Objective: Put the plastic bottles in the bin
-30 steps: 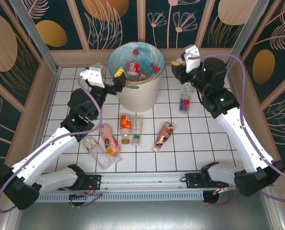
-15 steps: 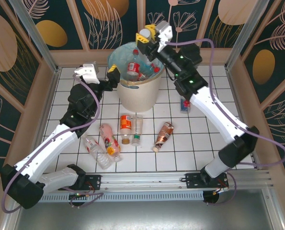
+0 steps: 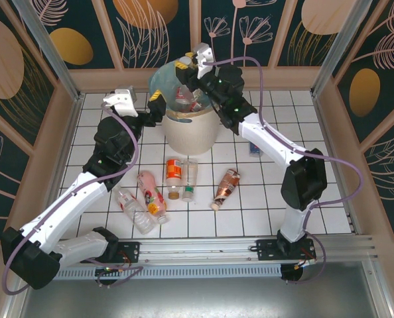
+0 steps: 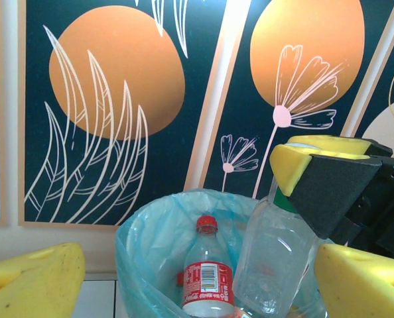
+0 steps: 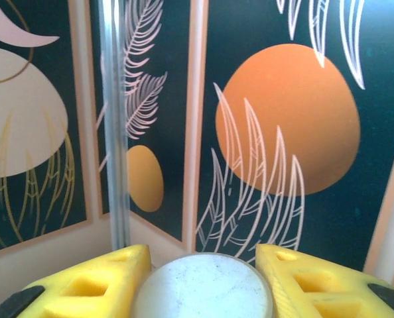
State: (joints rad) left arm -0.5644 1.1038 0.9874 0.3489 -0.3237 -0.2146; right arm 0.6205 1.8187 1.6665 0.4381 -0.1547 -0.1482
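Note:
The clear plastic bottle should go into the bin's opening (image 3: pixel 189 99), so the robot's right gripper should lower it first and then open there.
The cream bin (image 3: pixel 190 132) with its blue-green bag (image 4: pixel 144 242) stands at the back of the tiled floor, with bottles inside, one red-capped with a red label (image 4: pixel 207 271). My right gripper (image 3: pixel 186 67) hangs over the bin's mouth, shut on a clear plastic bottle (image 4: pixel 276 258) near its top; the bottle's pale round end (image 5: pixel 202 288) sits between my yellow fingers (image 5: pixel 84 285). My left gripper (image 3: pixel 158 106) is open at the bin's left rim, holding nothing. Several bottles lie in front of the bin: orange-labelled (image 3: pixel 174 172), clear (image 3: pixel 190 177), brown (image 3: pixel 225 187), pink (image 3: pixel 150 192).
Another clear bottle (image 3: pixel 134 211) lies at the front left, and a blue one (image 3: pixel 255 144) to the right of the bin, partly behind my right arm. Patterned walls close in the back and sides. The rail (image 3: pixel 197 252) runs along the near edge.
My right arm has swung left from beside the bin to over its mouth, carrying the clear bottle. The left gripper has stayed at the bin's left rim, wide open.

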